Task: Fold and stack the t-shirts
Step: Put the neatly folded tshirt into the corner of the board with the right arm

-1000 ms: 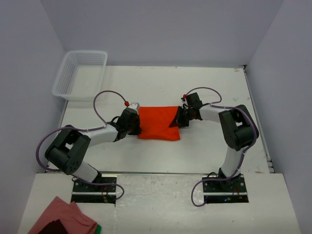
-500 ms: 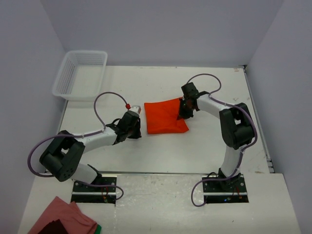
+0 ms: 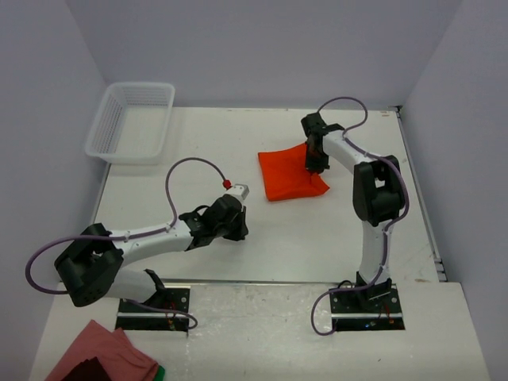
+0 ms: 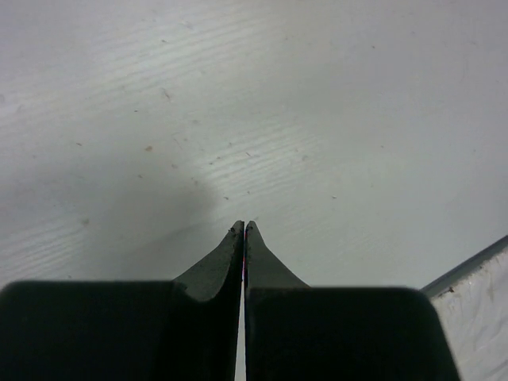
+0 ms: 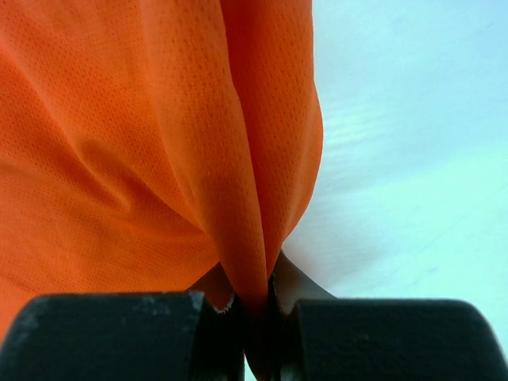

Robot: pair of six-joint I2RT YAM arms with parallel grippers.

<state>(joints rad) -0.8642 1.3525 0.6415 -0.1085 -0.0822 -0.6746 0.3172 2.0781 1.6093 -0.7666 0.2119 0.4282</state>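
The table's bare far corner [image 3: 382, 125] is outward of my right gripper, to the right in the top view, so I should next drag the t-shirt [image 3: 290, 173] outward to that corner and let go of it there.
A folded bright orange-red t-shirt [image 3: 290, 173] lies on the white table right of centre. My right gripper [image 3: 315, 161] is shut on a pinched fold at the shirt's right edge; in the right wrist view the orange fabric [image 5: 159, 143] fills the left and runs down between my fingers. My left gripper [image 3: 236, 225] is shut and empty, over bare table left and nearer than the shirt. In the left wrist view the left gripper [image 4: 244, 228] has its fingertips pressed together above the bare white surface.
A white plastic basket [image 3: 131, 121] stands at the back left corner of the table. A pink cloth [image 3: 99, 355] lies on the near ledge at the bottom left. The table's front edge [image 4: 476, 262] shows in the left wrist view.
My right gripper has dragged the shirt to the right and toward the back of the table. My left gripper has let go of the shirt and pulled back toward the near edge.
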